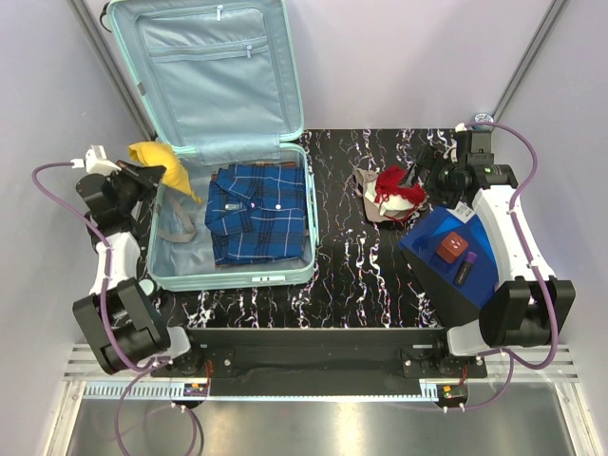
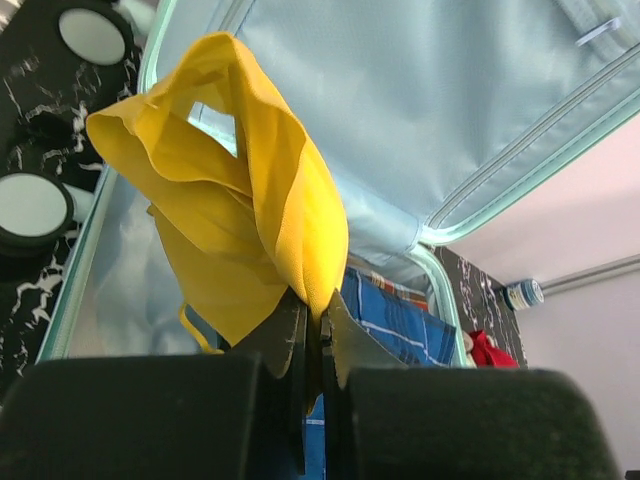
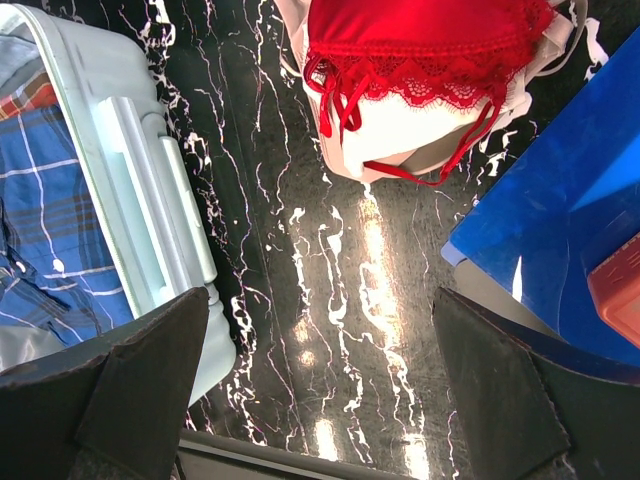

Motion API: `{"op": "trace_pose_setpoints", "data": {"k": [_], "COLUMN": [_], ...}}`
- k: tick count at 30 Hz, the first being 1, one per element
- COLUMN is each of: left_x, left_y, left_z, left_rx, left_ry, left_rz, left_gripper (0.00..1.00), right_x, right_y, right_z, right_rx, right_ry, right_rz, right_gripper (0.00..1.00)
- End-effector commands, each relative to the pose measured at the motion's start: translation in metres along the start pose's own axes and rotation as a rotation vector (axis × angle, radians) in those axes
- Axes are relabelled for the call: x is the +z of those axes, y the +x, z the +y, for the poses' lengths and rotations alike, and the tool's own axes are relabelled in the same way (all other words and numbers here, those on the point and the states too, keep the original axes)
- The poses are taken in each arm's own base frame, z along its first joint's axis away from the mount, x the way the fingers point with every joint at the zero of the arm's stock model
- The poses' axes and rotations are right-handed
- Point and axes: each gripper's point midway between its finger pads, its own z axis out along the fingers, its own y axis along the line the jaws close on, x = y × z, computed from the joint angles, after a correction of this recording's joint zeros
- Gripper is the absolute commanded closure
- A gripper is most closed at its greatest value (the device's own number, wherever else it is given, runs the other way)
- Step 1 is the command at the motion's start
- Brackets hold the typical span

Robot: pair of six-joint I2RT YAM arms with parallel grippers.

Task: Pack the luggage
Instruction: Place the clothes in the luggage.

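Observation:
The plaid shirt (image 1: 258, 211) leaves room at the luggage's bare far corner (image 1: 198, 180), so the left gripper should next move toward the shirt and down over that corner to release the yellow cloth.
The mint-green luggage (image 1: 166, 271) lies open on the left of the table, lid propped up at the back. A folded blue plaid shirt (image 1: 258, 211) rests in its right half. My left gripper (image 1: 152, 176) hangs over the case's left rim, shut on a yellow cloth (image 1: 166, 163) that drapes from its fingers (image 2: 285, 335). The yellow cloth (image 2: 245, 200) fills the left wrist view, with the luggage lining (image 2: 420, 110) behind. My right gripper (image 1: 432, 171) stands open above the bare table beside a red lace garment (image 3: 420, 40); nothing sits between its fingers (image 3: 150, 370).
A flat blue box (image 1: 454, 255) carrying a small red-brown item (image 1: 452, 249) and a dark tube (image 1: 465, 268) sits on the right. The red garment (image 1: 399, 190) lies on a pale cloth (image 3: 400, 135) at mid-table. Black marbled tabletop (image 1: 356, 275) separates case and box.

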Motion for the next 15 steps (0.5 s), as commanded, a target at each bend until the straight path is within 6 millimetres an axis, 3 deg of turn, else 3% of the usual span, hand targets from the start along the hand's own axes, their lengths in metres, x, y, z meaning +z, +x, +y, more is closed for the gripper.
{"op": "trace_pose_setpoints", "data": {"k": [1, 8, 15], "left_x": [0.015, 0.038, 0.057], "left_y": [-0.003, 0.014, 0.059], "left_z": [-0.016, -0.001, 0.029], "left_rx": [0.077, 0.123, 0.06], "left_ry": [0.089, 0.027, -0.039], "left_rz": [0.004, 0.056, 0.169], "left_gripper": [1.0, 1.0, 1.0], "right_x": [-0.001, -0.001, 0.0], "right_y": [-0.003, 0.001, 0.003], "right_z": [0.004, -0.002, -0.003], "right_rx": [-0.006, -0.019, -0.022], "right_ry": [-0.025, -0.009, -0.007], "right_rz": [-0.018, -0.02, -0.014], "right_gripper": [0.0, 0.0, 0.0]}}
